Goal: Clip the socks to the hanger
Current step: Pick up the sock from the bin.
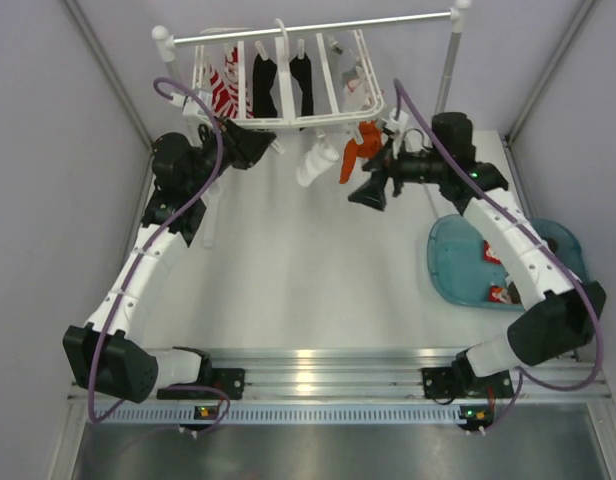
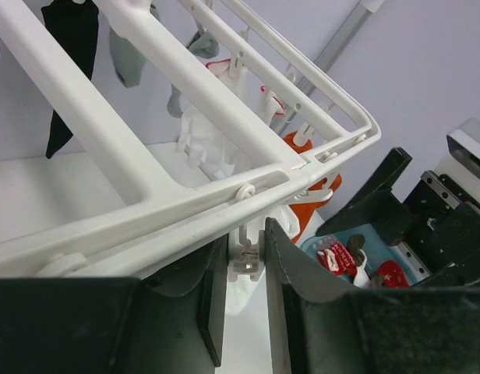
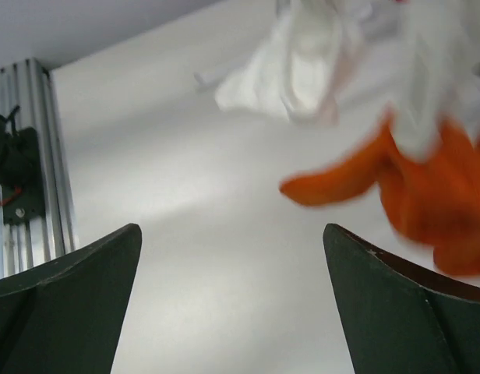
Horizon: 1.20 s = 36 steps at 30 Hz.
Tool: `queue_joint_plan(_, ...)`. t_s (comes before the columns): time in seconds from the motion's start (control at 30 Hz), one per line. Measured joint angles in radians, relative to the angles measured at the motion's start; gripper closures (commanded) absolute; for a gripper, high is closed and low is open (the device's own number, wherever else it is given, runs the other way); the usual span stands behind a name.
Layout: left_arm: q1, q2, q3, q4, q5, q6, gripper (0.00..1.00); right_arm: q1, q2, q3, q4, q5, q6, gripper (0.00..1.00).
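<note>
The robot's right gripper will next move across and down to the white sock in the tray, because the sock is below it and to its right in the top view.
The white hanger (image 1: 288, 118) hangs from the rail at the back, with a red-and-white striped sock (image 1: 225, 90) and two black socks (image 1: 265, 85) clipped to it. A white sock (image 1: 316, 162) and an orange sock (image 1: 356, 150) hang from its front edge. My left gripper (image 1: 271, 146) is at that front edge; in the left wrist view it (image 2: 245, 238) is shut on a small white clip (image 2: 246, 265) under the frame bar (image 2: 185, 210). My right gripper (image 1: 366, 192) is just below the orange sock, open and empty (image 3: 231, 227); the orange sock (image 3: 427, 195) and white sock (image 3: 294, 70) hang beyond it.
A silver rail (image 1: 318, 28) on white posts carries the hanger. A blue tray (image 1: 453, 262) at the right holds several loose socks, one of them red (image 1: 491, 252). An aluminium rail (image 1: 318, 370) runs along the near edge. Grey walls close in both sides.
</note>
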Motion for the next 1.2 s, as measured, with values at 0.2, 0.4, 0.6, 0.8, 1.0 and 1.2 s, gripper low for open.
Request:
queue_joint_plan(0.2,0.000,0.005,0.000,0.000,0.005,0.002,1.00,-0.367,-0.186,-0.116,-0.382,-0.021,-0.300,0.00)
queue_joint_plan(0.4,0.000,0.009,0.002,-0.003,0.021,0.000,1.00,-0.806,-0.121,-0.120,-0.764,0.043,-0.721,0.20)
queue_joint_plan(0.6,0.000,0.009,0.003,-0.003,0.027,0.002,1.00,-0.998,0.068,-0.121,-0.774,0.256,-0.758,0.45)
queue_joint_plan(0.8,0.000,0.009,0.003,-0.002,0.037,0.003,1.00,-1.067,0.048,-0.236,-0.524,0.447,-0.587,0.54)
queue_joint_plan(1.0,0.000,0.009,0.003,-0.002,0.039,0.004,1.00,-1.075,0.048,-0.364,-0.360,0.570,-0.469,0.53)
queue_joint_plan(1.2,0.000,0.009,0.003,-0.002,0.039,0.005,1.00,-1.098,0.095,-0.379,-0.234,0.630,-0.388,0.54)
